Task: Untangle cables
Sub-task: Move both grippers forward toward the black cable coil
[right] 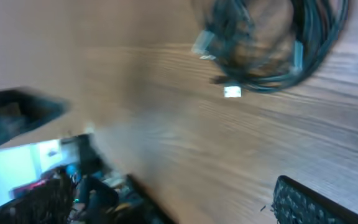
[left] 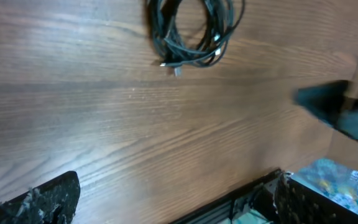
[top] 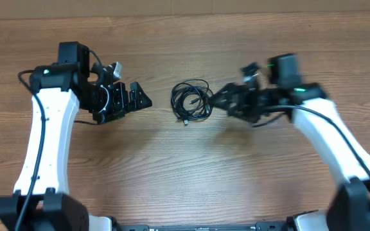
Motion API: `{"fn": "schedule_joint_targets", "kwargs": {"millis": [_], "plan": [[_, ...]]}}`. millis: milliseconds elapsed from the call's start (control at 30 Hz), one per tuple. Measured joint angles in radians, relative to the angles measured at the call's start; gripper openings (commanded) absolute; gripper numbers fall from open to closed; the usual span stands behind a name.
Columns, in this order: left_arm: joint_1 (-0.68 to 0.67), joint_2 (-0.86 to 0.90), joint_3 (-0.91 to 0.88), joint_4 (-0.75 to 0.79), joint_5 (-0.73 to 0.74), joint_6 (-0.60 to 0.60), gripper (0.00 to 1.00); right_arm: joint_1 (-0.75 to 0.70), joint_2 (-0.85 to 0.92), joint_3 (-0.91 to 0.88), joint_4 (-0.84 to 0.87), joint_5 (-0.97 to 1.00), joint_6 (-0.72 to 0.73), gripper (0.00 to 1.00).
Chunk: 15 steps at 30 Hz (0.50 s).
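I will move my right gripper down and to the left in the overhead view onto the coil's near edge [top: 189, 119] [right: 240, 82], because a silvery plug tip sticks out there.
The cables [top: 191, 101] lie as one small coiled black bundle on the wooden table, midway between my two arms. My left gripper [top: 140, 99] stands open to the left of the coil, a gap of bare wood between them. My right gripper [top: 220, 99] is open just right of the coil, its tips close to the loops. The left wrist view has the cables [left: 166, 43] at the top, far from my wide-spread left gripper [left: 173, 205]. Seen from the right wrist, the blurred cables [right: 229, 25] show a silvery plug tip [right: 232, 92], and nothing lies between the fingers of the right gripper [right: 179, 208].
Thicker black wiring runs along both white arms [top: 44, 141]. The table's front edge [left: 253, 190] and clutter beyond it show low in both wrist views. The opposite gripper appears as a dark blurred shape [left: 337, 109] at the side of each wrist view.
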Motion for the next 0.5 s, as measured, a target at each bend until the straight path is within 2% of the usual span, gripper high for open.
{"fn": "schedule_joint_targets", "kwargs": {"millis": [133,300,433,500], "plan": [[0.000,0.048,0.000,-0.019,0.000,0.000,1.00,0.068,0.101,0.000,0.088,0.137,0.070,1.00],[0.000,0.075,0.000,-0.011,-0.008,0.000,1.00,0.115,0.185,0.000,0.237,0.216,0.120,0.83],[0.000,0.076,0.000,0.008,-0.019,0.000,1.00,0.169,0.224,0.000,0.363,0.267,0.140,0.80],[-0.002,0.076,0.000,0.016,-0.026,0.000,1.00,0.201,0.230,0.000,0.386,0.316,0.144,0.75]]}}
